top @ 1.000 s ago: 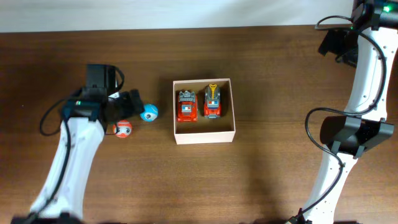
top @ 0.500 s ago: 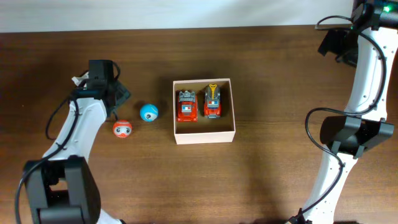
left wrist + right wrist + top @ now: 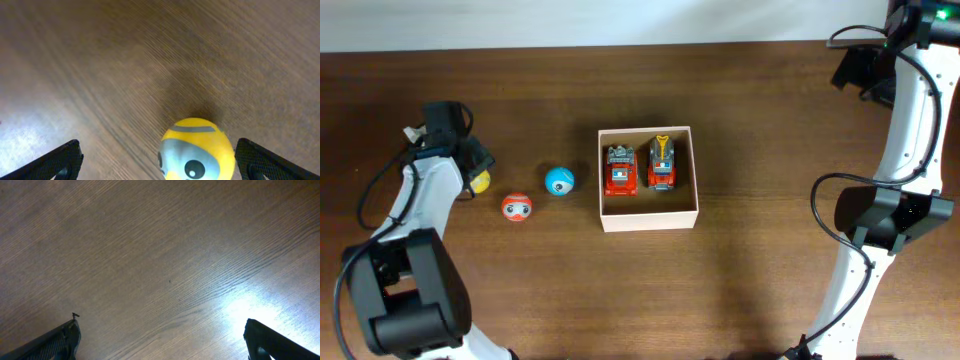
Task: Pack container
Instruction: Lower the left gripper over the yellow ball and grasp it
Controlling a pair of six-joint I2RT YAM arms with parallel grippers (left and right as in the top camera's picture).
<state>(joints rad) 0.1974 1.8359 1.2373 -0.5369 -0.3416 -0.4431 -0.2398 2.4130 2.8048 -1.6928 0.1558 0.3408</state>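
The left gripper moves down toward the right in the wrist view next, around the yellow ball (image 3: 479,182) (image 3: 197,149), because the ball sits off-centre, nearer one of the open fingers.
The container (image 3: 649,217), a small white cardboard box with a tan inside, sits mid-table and holds two red toy trucks (image 3: 621,170) (image 3: 662,166) side by side. A blue ball (image 3: 558,181) and a red ball (image 3: 517,207) lie on the table to its left. A yellow ball (image 3: 479,182) lies further left, partly under my left gripper (image 3: 470,170). In the left wrist view the yellow ball (image 3: 197,149) sits between the open fingers (image 3: 160,165), nearer the right one, untouched. My right gripper (image 3: 162,340) is open and empty over bare wood, at the far right in the overhead view (image 3: 865,70).
The brown wooden table meets a white wall along the back edge (image 3: 620,20). The right arm's base and cables (image 3: 890,215) stand at the right side. The left arm's base (image 3: 405,300) is at the lower left.
My left gripper has swung left, away from the blue and red balls, uncovering the yellow ball and ending above it. The right arm has not moved.
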